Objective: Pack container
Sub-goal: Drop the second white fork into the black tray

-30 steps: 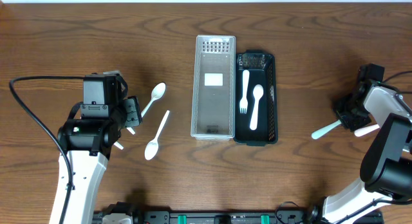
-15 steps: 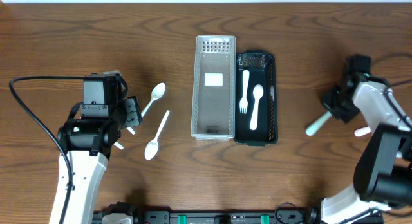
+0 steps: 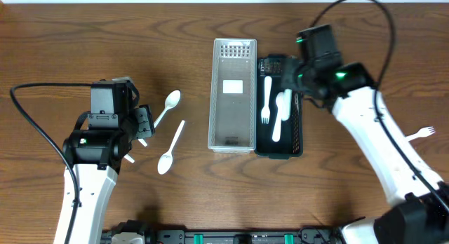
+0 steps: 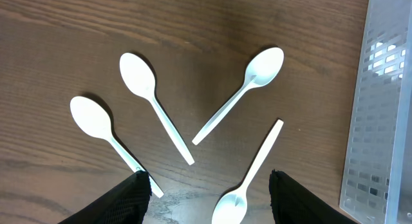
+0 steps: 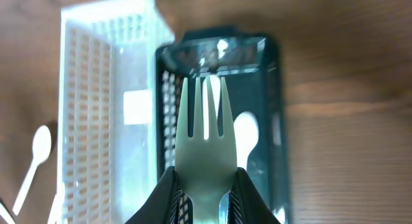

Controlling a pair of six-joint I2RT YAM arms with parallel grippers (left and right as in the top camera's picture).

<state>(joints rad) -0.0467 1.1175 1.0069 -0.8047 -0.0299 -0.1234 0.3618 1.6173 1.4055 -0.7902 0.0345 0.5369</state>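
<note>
The fork in my right gripper goes down over the white spoon below, inside the black container, next. It is released there, as cutlery is gathered there.
My right gripper (image 3: 296,81) is shut on a white plastic fork (image 5: 206,137), tines pointing forward, and hangs over the black container (image 3: 299,125). In the right wrist view the jaws (image 5: 205,195) clamp the fork's handle above the black container (image 5: 273,127). A white fork (image 3: 266,100) and a white spoon (image 3: 278,118) lie inside it. The white perforated container (image 3: 212,97) stands against its left side. My left gripper (image 3: 144,123) is open and empty above several loose white spoons (image 4: 154,105).
Four spoons (image 3: 167,107) (image 3: 170,147) lie on the wood left of the white container. Another white fork (image 3: 421,134) lies alone at the far right. In the left wrist view the white container's wall (image 4: 376,121) is at the right edge.
My right arm has swung from the far right of the table to above the black container, carrying the fork. The left arm and the spoons have not moved.
</note>
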